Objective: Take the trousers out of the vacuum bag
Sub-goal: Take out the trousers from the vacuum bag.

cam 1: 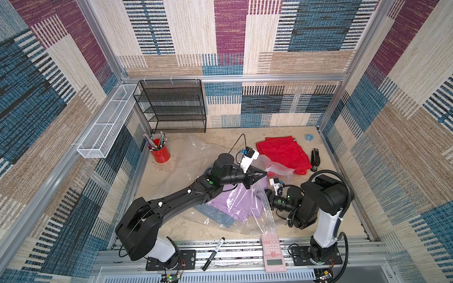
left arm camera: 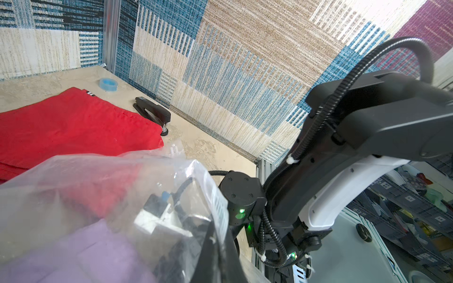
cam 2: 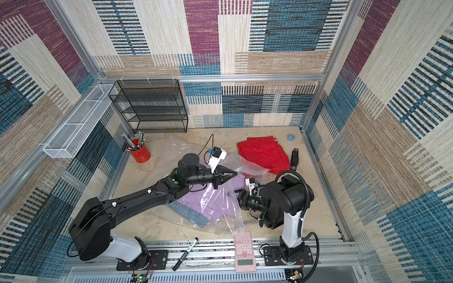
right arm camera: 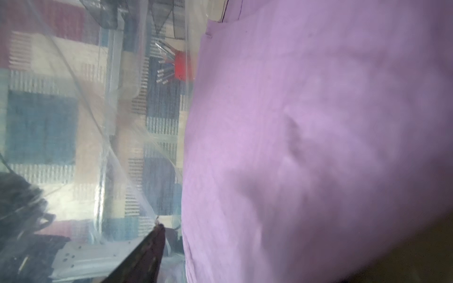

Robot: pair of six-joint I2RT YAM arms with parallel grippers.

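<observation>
My right gripper will go farther into the opening of the bag, onto the end of the lilac trousers that faces it, and close, since the bag's edge is held up.
The clear vacuum bag [cam 1: 186,176] lies crumpled across the middle of the table. My left gripper [cam 1: 263,173] is shut on the bag's edge and holds it up; the film drapes over the jaws in the left wrist view. Lilac-purple trousers [cam 1: 235,201] lie inside the bag on top of light-blue denim trousers [cam 1: 215,213]. My right gripper [cam 1: 264,196] reaches into the bag's mouth at the purple cloth. Only one of its fingers [right arm camera: 147,250] shows, beside the purple trousers [right arm camera: 306,122], jaws apart. Red trousers [cam 1: 282,152] lie outside the bag at the back right.
A red pen cup [cam 1: 160,153], a black mesh shelf [cam 1: 171,107] and a white wire basket [cam 1: 107,120] stand at the back left. A stapler [cam 1: 315,156] and a blue tape roll [cam 1: 309,137] sit by the right wall. A marker [cam 1: 213,253] and a pink calculator [cam 1: 273,252] lie on the front rail.
</observation>
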